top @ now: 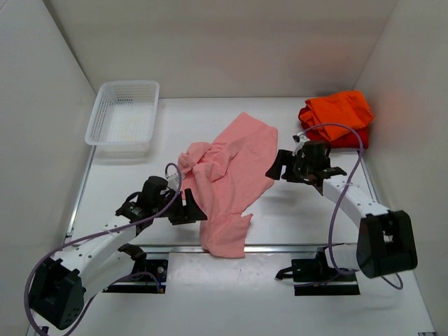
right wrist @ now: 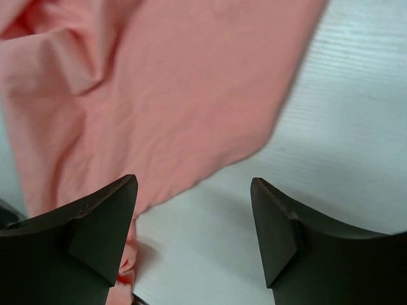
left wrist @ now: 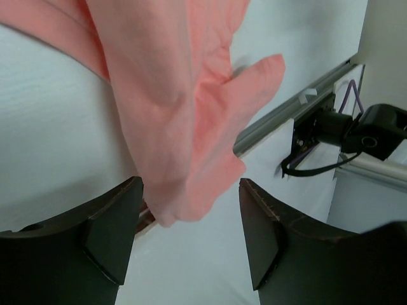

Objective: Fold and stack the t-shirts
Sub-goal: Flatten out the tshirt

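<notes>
The closest corner of the shirt's lower end point(top: 206, 244) point(left wrist: 166, 213) shows between the left gripper's open fingers, so the left gripper should next move down and back toward the front bar, onto that corner.
A salmon-pink t-shirt point(top: 227, 178) lies crumpled and spread across the middle of the table, its lower end hanging over the front rail. It fills the top of the left wrist view point(left wrist: 184, 95) and of the right wrist view point(right wrist: 159, 82). My left gripper point(top: 187, 208) is open just left of the shirt's lower part, empty. My right gripper point(top: 278, 168) is open at the shirt's right edge, empty. Folded bright orange and red shirts point(top: 337, 115) sit in a pile at the back right.
A white mesh basket point(top: 124, 115) stands at the back left. White walls close in the table on three sides. A metal rail point(top: 294, 246) runs along the front edge, with the arm bases below it.
</notes>
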Robot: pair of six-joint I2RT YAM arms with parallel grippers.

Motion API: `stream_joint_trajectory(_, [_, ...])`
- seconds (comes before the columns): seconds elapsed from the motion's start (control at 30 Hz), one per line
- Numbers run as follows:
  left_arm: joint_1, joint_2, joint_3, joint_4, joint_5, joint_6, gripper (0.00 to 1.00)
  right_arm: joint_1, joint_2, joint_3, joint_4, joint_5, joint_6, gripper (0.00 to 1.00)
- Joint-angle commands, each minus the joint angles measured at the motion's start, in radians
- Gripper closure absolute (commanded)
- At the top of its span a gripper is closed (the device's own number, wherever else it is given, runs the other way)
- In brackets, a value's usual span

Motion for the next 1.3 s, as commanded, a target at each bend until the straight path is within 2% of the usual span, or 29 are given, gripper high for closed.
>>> stream_joint_trajectory(0.0, [-0.054, -0.039, -0.012, -0.023, 0.0, -0.028, 0.27, 0.01, 0.085, 0.06, -0.042, 0.138, 0.05, 0.3])
stream_joint_trajectory(0.13, [-0.132, -0.01, -0.057, 0.038, 0.012, -0.083, 0.28, 0.004, 0.175, 0.07, -0.019, 0.179, 0.115, 0.29])
stream_joint_trajectory(0.33, [-0.229, 0.148, -0.051, 0.078, 0.024, -0.054, 0.3, 0.005, 0.305, 0.137, -0.02, 0.18, 0.122, 0.28])
stream_joint_trajectory(0.43, [-0.278, 0.246, -0.029, 0.11, 0.029, -0.045, 0.4, 0.002, 0.377, 0.166, -0.008, 0.168, 0.136, 0.29])
stream_joint_trajectory(0.47, [-0.28, 0.28, -0.02, 0.135, 0.029, -0.042, 0.51, -0.004, 0.4, 0.183, -0.013, 0.162, 0.144, 0.29])
stream_joint_trajectory(0.5, [-0.278, 0.303, -0.015, 0.147, 0.026, -0.042, 0.66, 0.01, 0.437, 0.2, -0.016, 0.159, 0.144, 0.3])
stream_joint_trajectory(0.53, [-0.269, 0.317, -0.009, 0.165, 0.024, -0.039, 0.77, 0.01, 0.448, 0.214, -0.019, 0.165, 0.139, 0.36])
stream_joint_trajectory(0.57, [-0.261, 0.329, 0.002, 0.167, -0.001, -0.031, 0.95, 0.005, 0.48, 0.238, -0.032, 0.157, 0.13, 0.48])
stream_joint_trajectory(0.6, [-0.251, 0.335, 0.014, 0.164, -0.032, -0.021, 1.0, 0.012, 0.503, 0.269, -0.036, 0.143, 0.129, 0.58])
stream_joint_trajectory(0.63, [-0.235, 0.334, 0.032, 0.161, -0.055, -0.014, 1.0, 0.005, 0.517, 0.284, -0.034, 0.131, 0.123, 0.93])
stream_joint_trajectory(0.67, [-0.228, 0.329, 0.058, 0.155, -0.083, 0.004, 1.0, 0.004, 0.543, 0.309, -0.055, 0.116, 0.113, 1.0])
stream_joint_trajectory(0.73, [-0.176, 0.305, 0.104, 0.141, -0.134, 0.024, 1.0, 0.002, 0.536, 0.344, -0.085, 0.126, 0.084, 1.0])
stream_joint_trajectory(0.83, [-0.085, 0.217, 0.238, 0.063, -0.189, 0.075, 1.0, 0.009, 0.47, 0.383, -0.173, 0.18, 0.029, 1.0])
stream_joint_trajectory(0.97, [0.09, 0.134, 0.515, -0.087, -0.222, 0.2, 1.0, -0.025, 0.22, 0.396, -0.224, 0.209, -0.058, 1.0])
stream_joint_trajectory(1.1, [0.183, 0.038, 0.727, -0.149, -0.241, 0.262, 1.0, -0.047, -0.043, 0.453, -0.304, 0.274, -0.124, 1.0])
stream_joint_trajectory(1.17, [0.205, 0.002, 0.781, -0.175, -0.22, 0.256, 1.0, -0.059, -0.153, 0.481, -0.367, 0.281, -0.14, 1.0])
stream_joint_trajectory(1.2, [0.156, -0.063, 0.831, -0.202, -0.259, 0.24, 1.0, -0.068, -0.332, 0.487, -0.423, 0.31, -0.137, 1.0])
stream_joint_trajectory(1.23, [0.156, -0.064, 0.832, -0.203, -0.259, 0.24, 1.0, -0.068, -0.334, 0.487, -0.424, 0.311, -0.137, 1.0])
stream_joint_trajectory(1.27, [0.138, -0.109, 0.833, -0.204, -0.267, 0.221, 1.0, -0.079, -0.408, 0.479, -0.45, 0.303, -0.129, 1.0])
